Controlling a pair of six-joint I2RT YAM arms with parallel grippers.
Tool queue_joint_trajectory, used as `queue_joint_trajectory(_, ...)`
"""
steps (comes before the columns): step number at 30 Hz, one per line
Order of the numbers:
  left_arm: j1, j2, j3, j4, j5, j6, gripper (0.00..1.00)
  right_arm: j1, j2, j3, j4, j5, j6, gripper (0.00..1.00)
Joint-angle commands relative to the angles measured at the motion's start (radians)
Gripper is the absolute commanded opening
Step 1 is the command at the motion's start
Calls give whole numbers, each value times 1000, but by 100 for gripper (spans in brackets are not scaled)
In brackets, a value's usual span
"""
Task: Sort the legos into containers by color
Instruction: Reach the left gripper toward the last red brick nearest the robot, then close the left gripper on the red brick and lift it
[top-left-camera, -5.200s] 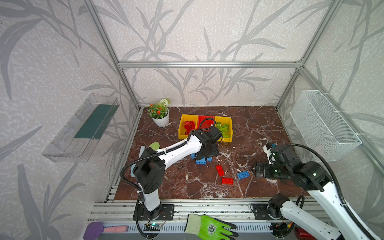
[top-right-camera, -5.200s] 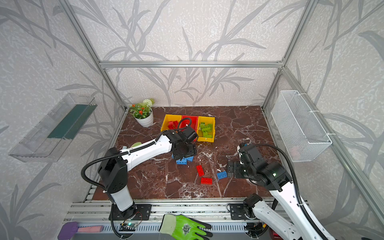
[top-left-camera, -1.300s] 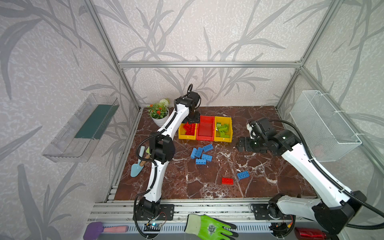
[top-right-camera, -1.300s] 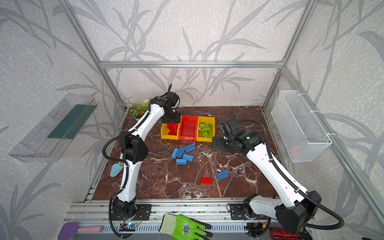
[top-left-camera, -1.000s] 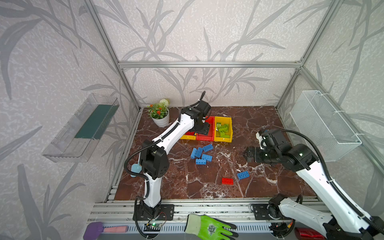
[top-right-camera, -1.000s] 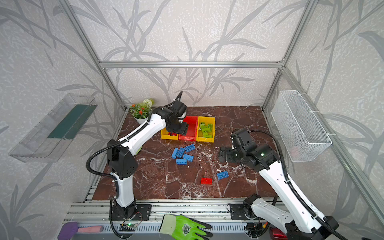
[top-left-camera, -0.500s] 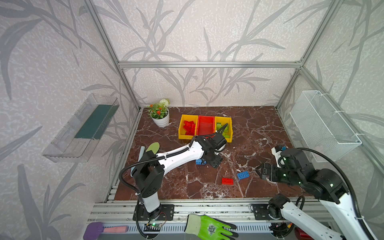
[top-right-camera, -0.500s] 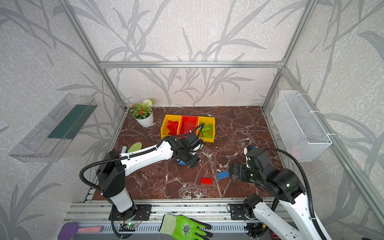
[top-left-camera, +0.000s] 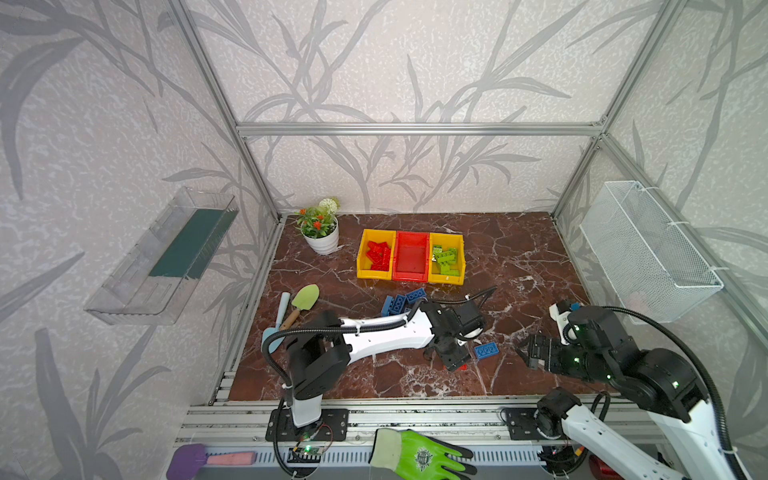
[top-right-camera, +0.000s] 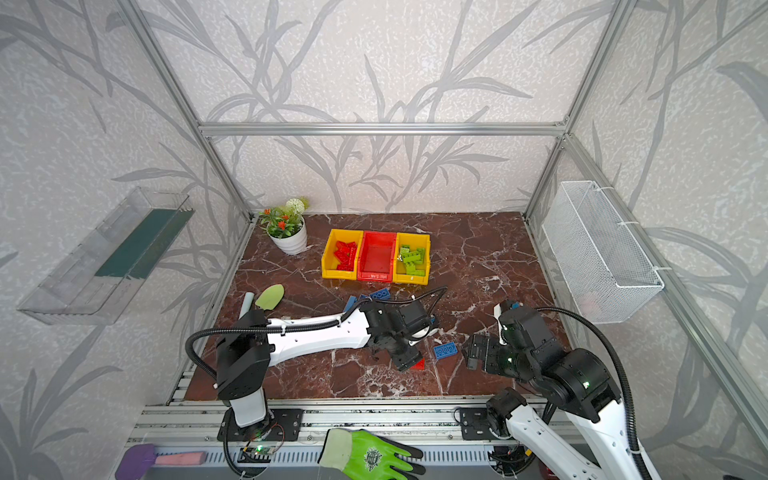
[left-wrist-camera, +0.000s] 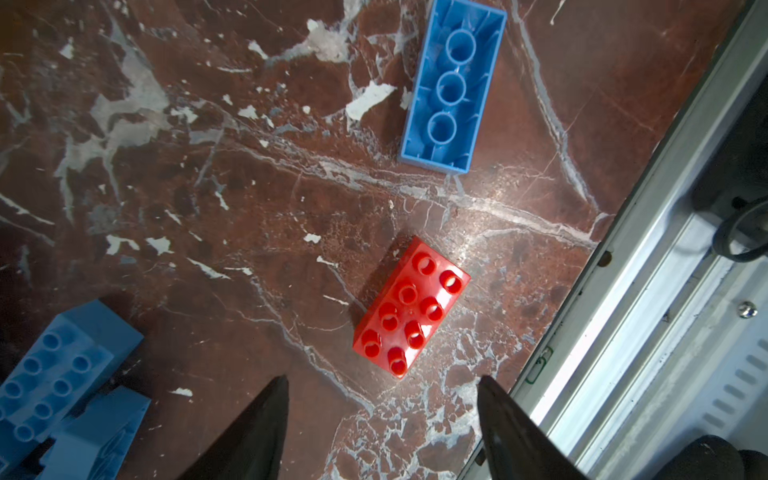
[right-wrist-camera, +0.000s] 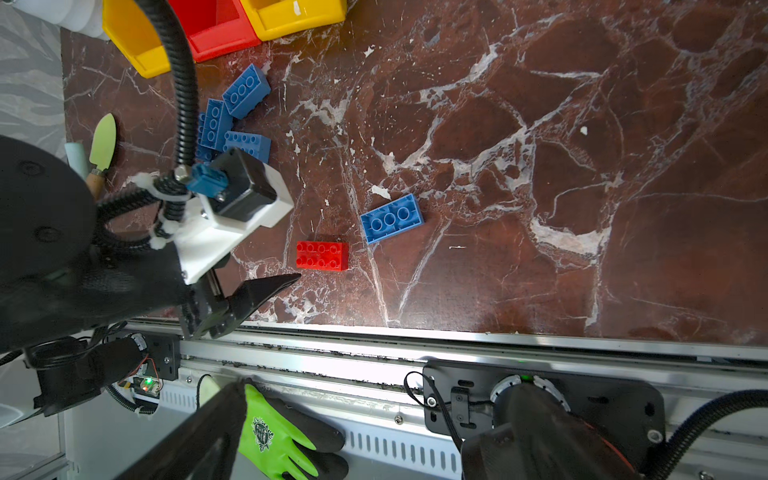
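Note:
The tabletop is bare along the red lego's long sides, so both spread fingers have room there. My left gripper needs to go down onto the red lego (top-right-camera: 418, 364) (left-wrist-camera: 411, 309) next and bring its fingers down there.
A red lego (left-wrist-camera: 411, 309) lies studs up near the table's front edge, also seen as the red lego (right-wrist-camera: 322, 255). My left gripper (left-wrist-camera: 382, 380) hangs open just short of it, nothing between its fingers; in a top view the left gripper (top-left-camera: 451, 359) nearly hides that brick. A blue lego (left-wrist-camera: 453, 87) lies upside down beside it, the same blue lego (top-left-camera: 486, 350). Several blue legos (top-left-camera: 403, 301) cluster behind the left arm. The containers (top-left-camera: 410, 276) stand at the back: red bricks in the left yellow bin, green in the right. My right gripper (top-left-camera: 530, 355) is open and empty at the front right.
A potted plant (top-left-camera: 320, 230) stands left of the bins and a green trowel (top-left-camera: 305, 299) lies by the left edge. A wire basket (top-left-camera: 648, 245) hangs on the right wall, a clear tray (top-left-camera: 166, 257) on the left. A green glove (top-left-camera: 419, 455) lies past the front rail.
My left arm swung from the bins down to the front, over the red lego. My right arm drew back toward the front right corner. Both grippers stayed open.

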Motion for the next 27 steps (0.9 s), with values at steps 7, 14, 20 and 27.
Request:
queue_joint_trajectory(7,-32,67,-2,22,10,63,71,-1,-1,21,-66,11,20,99)
queue_joint_trajectory(14,-32,126,10,55,4,65,71,-2,7,43,-91,24,20,99)
queue_joint_trajectory(20,-33,154,17,64,0,77,67,-1,24,49,-87,32,17,99)
queue_joint_trajectory(27,-29,168,6,56,-14,73,34,-2,40,46,-64,35,15,99)
